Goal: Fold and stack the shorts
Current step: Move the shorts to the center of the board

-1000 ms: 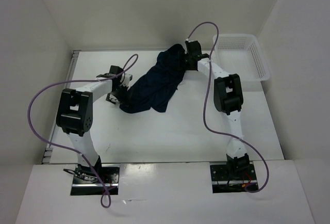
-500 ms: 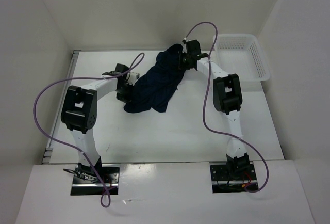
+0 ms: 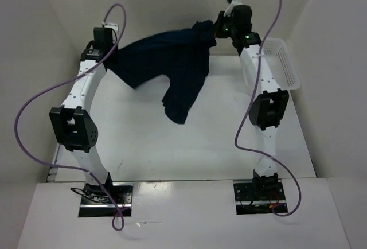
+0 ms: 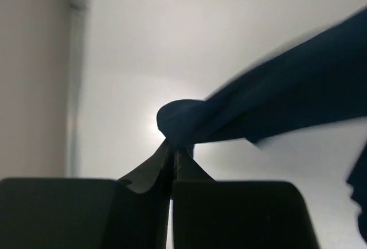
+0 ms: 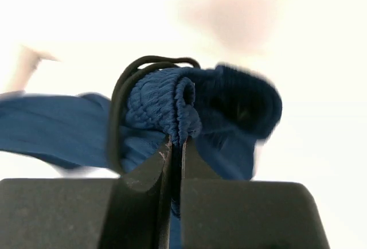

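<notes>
The right gripper draws the stretched shorts' waistband down and back toward my base next and releases it there, since clear tabletop lies there.
The dark navy shorts [image 3: 166,68] hang stretched in the air between my two raised arms, one leg drooping toward the table. My left gripper [image 3: 110,53] is shut on the shorts' left end; in the left wrist view its jaws [image 4: 174,152] pinch a bunched fold of the shorts [image 4: 275,111]. My right gripper [image 3: 218,31] is shut on the right end. In the right wrist view the gathered elastic waistband [image 5: 166,102] and a black drawcord loop [image 5: 117,105] sit pinched in my right gripper [image 5: 176,146].
A white mesh basket [image 3: 285,65] stands at the table's back right, partly behind the right arm. White walls close the table [image 3: 172,146] in at left, back and right. Purple cables loop from both arms.
Both grippers closed on the shorts and lifted them off the table. The arms rose and spread, stretching the fabric out in the air at the back.
</notes>
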Available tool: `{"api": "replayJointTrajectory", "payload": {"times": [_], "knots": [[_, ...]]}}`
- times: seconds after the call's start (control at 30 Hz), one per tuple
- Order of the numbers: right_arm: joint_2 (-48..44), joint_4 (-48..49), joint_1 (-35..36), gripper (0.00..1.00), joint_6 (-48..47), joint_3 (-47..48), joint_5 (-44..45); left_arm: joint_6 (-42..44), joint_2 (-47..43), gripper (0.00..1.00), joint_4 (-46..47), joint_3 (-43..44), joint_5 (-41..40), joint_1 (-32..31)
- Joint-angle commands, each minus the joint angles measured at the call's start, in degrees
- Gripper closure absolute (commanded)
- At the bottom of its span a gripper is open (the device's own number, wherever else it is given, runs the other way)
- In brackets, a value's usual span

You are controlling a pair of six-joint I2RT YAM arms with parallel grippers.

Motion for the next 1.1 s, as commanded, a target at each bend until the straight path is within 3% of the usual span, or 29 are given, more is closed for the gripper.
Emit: {"api": "replayJointTrajectory", "payload": {"times": [0.0,0.2,0.33,0.57,0.63,0.83,0.97,1.07], "knots": [[-9.5,2.5,-1.7,1.00,1.6,5.8,-3.3,0.2,-4.7,1.00,2.6,6.2,-10.5,0.7],[-14.7,1.9,-4.2,1.00,3.5,0.8,-6.7,0.2,-9.4,1.00,5.5,8.4,-15.1,4.2],[-19.1,1.4,-5.0,1.00,4.9,-6.3,-8.4,0.2,-14.6,1.00,4.9,3.7,-14.5,4.7],[-28.5,3.6,-3.6,1.00,10.9,-39.0,-18.7,0.2,-23.0,1.00,2.1,-10.9,-11.8,3.0],[-32.0,3.1,-2.5,1.00,11.6,-45.8,-19.5,0.2,-26.2,1.00,0.4,-19.6,-11.1,0.6],[-39.8,-3.1,-2.5,1.00,8.6,-65.6,-10.9,0.2,-29.9,1.00,-5.4,-36.6,-2.5,-1.9],[-42.0,-3.6,-2.5,1.00,10.6,-71.2,-11.8,0.2,-27.7,1.00,-5.4,-40.8,0.4,-2.4],[-35.5,0.8,-2.5,1.00,14.0,-60.2,-17.6,0.2,-20.9,1.00,-5.4,-32.5,1.6,-2.4]]}}
